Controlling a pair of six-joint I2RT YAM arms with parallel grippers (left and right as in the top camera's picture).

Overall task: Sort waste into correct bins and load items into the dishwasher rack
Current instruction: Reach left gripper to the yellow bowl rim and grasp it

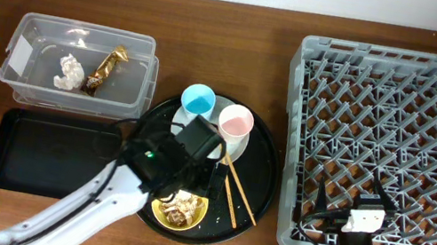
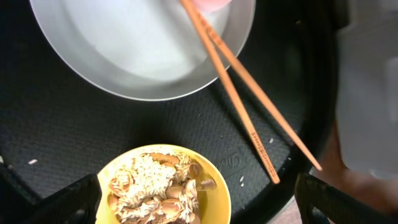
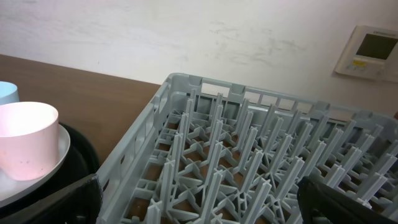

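Observation:
My left gripper lowers toward the chopsticks, onto the bowl's nearby rim (image 1: 203, 212) (image 2: 224, 188) next, since bare tray shows between the yellow bowl and the chopsticks.
The yellow bowl (image 1: 194, 218) holds brownish food scraps with rice (image 1: 178, 210) at the front of the round black tray (image 1: 260, 166). My left gripper (image 1: 181, 190) hovers over it, open and empty. In the left wrist view its fingers (image 2: 196, 205) straddle the bowl (image 2: 221, 193) and scraps (image 2: 152, 186). The white plate (image 1: 238, 150) carries the blue cup (image 1: 198, 99) and pink cup (image 1: 235, 123). The chopsticks (image 1: 237, 193) lie from the plate (image 2: 124, 43) onto the tray. The tissue (image 1: 70, 71) and foil wrapper (image 1: 105, 69) lie in the clear tub (image 1: 133, 71). My right gripper (image 1: 369, 205) is open above the dishwasher rack's (image 1: 395, 145) front edge.
The shallow black tray (image 1: 41, 154) lies left of the round tray, in front of the tub. The right wrist view shows rack pegs (image 3: 249, 155) between my fingers (image 3: 199, 205), with the pink cup (image 3: 25, 140) and blue cup (image 3: 6, 92) at far left.

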